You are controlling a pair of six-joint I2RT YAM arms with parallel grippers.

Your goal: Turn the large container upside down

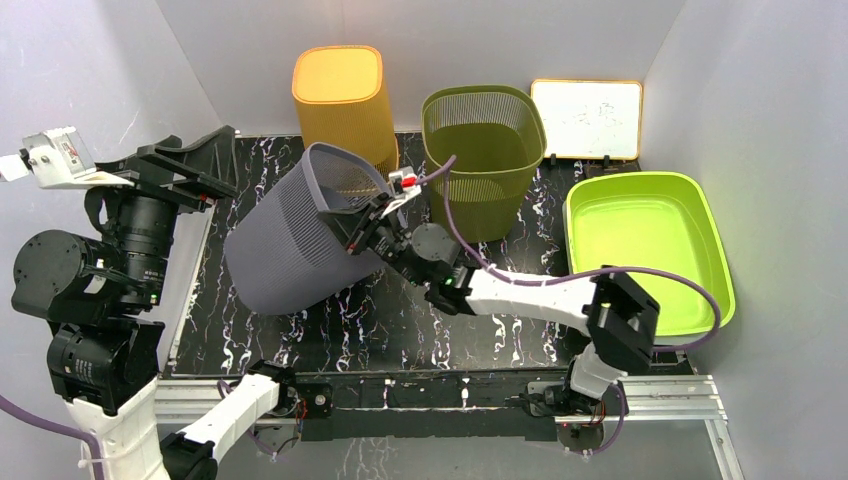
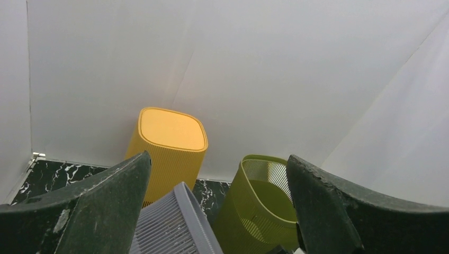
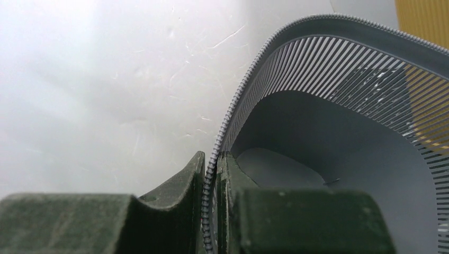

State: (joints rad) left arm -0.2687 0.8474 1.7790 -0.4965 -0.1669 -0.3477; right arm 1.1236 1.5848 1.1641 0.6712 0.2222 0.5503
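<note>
The opening of the large container faces up, so my right gripper should turn and lower to bring the large container's rim onto the tabletop (image 1: 392, 300) beside the green basket, then let go of it.
The large container (image 1: 285, 245) is a grey ribbed bin, tilted over on the black marble table (image 1: 400, 325) with its open mouth facing up and right. My right gripper (image 1: 355, 222) is shut on the near rim, one finger inside and one outside. The right wrist view shows that right gripper (image 3: 213, 161) pinching the beaded edge, and the large container (image 3: 339, 143) shows its empty inside. My left gripper (image 1: 228, 160) hangs raised at the left, open and holding nothing. In the left wrist view the left gripper (image 2: 218, 156) sits above the large container (image 2: 169, 227).
An orange bin (image 1: 342, 100) stands upside down at the back. A green slatted basket (image 1: 483, 150) stands upright right of it, close to the grey rim. A lime tray (image 1: 650, 250) lies at the right, a whiteboard (image 1: 587, 118) behind it. White walls enclose the table.
</note>
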